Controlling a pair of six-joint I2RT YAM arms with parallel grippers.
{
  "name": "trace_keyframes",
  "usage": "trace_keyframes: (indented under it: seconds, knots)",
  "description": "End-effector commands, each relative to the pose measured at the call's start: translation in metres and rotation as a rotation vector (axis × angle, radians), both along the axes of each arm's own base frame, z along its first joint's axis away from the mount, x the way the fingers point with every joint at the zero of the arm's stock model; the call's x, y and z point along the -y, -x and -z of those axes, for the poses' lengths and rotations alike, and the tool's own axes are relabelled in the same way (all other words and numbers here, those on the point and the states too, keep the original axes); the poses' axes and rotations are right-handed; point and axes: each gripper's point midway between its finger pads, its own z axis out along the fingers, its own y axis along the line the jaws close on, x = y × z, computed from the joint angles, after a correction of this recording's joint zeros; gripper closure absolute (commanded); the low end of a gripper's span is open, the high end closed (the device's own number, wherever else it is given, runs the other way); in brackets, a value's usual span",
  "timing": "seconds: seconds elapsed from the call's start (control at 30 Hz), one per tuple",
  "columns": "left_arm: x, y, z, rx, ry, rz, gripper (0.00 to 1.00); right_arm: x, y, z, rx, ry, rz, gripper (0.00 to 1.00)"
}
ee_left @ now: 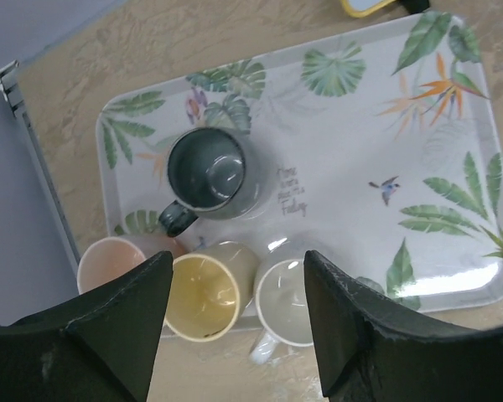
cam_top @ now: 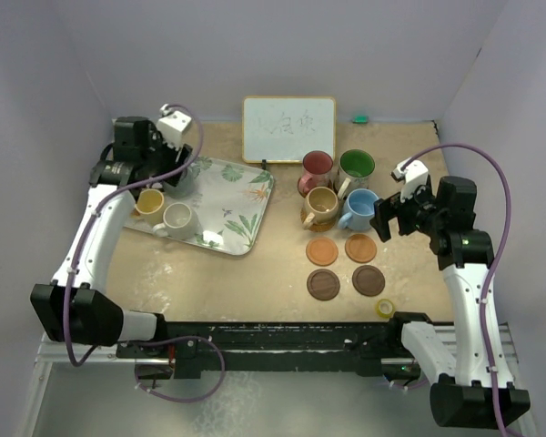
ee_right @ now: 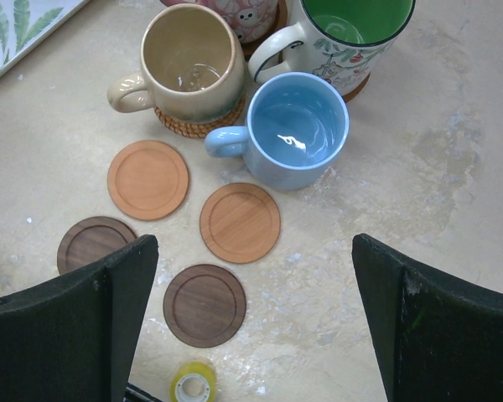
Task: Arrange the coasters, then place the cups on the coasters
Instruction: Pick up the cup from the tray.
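The open rim of the grey mug [ee_left: 208, 172] comes next for my left gripper, which reaches outward and down to pinch it. That mug stands apart from the bunched mugs.
My left gripper [ee_left: 236, 268] is open and empty above the leaf-patterned tray [ee_left: 453, 100], over a yellow mug [ee_left: 203, 293] and a white mug [ee_left: 287, 301]. A grey mug [ee_left: 208, 172] and a pink mug [ee_left: 109, 261] stand there too. My right gripper [ee_right: 251, 276] hangs open over two orange coasters [ee_right: 148, 179] [ee_right: 240, 222] and two dark brown coasters [ee_right: 204, 304] [ee_right: 90, 241], all bare. Behind them, the tan mug [ee_right: 191, 59] sits on a woven coaster [ee_right: 197, 126]. The blue mug [ee_right: 298, 126], green mug [ee_right: 352, 25] and red mug [cam_top: 317, 168] stand close by.
A small yellow tape roll [ee_right: 193, 385] lies near the front edge, just before the dark coasters. A whiteboard [cam_top: 288, 129] leans against the back wall. The tray [cam_top: 241, 205] takes up the table's left side.
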Motion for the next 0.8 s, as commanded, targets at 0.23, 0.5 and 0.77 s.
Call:
trace_keyframes:
  seconds: [0.23,0.5,0.77]
  knots:
    - [-0.068,-0.013,0.022,-0.086,0.041,0.046,0.37,-0.005,-0.001,-0.019,0.076,-0.007,-0.035,0.0]
    - [-0.082,-0.047,0.042,-0.138,0.061,0.024,0.37,-0.005,-0.001,-0.018,0.071,-0.006,-0.038,0.0]
    - [-0.085,-0.087,0.062,-0.178,0.085,0.04,0.35,-0.006,-0.002,-0.016,0.06,-0.008,-0.041,0.0]
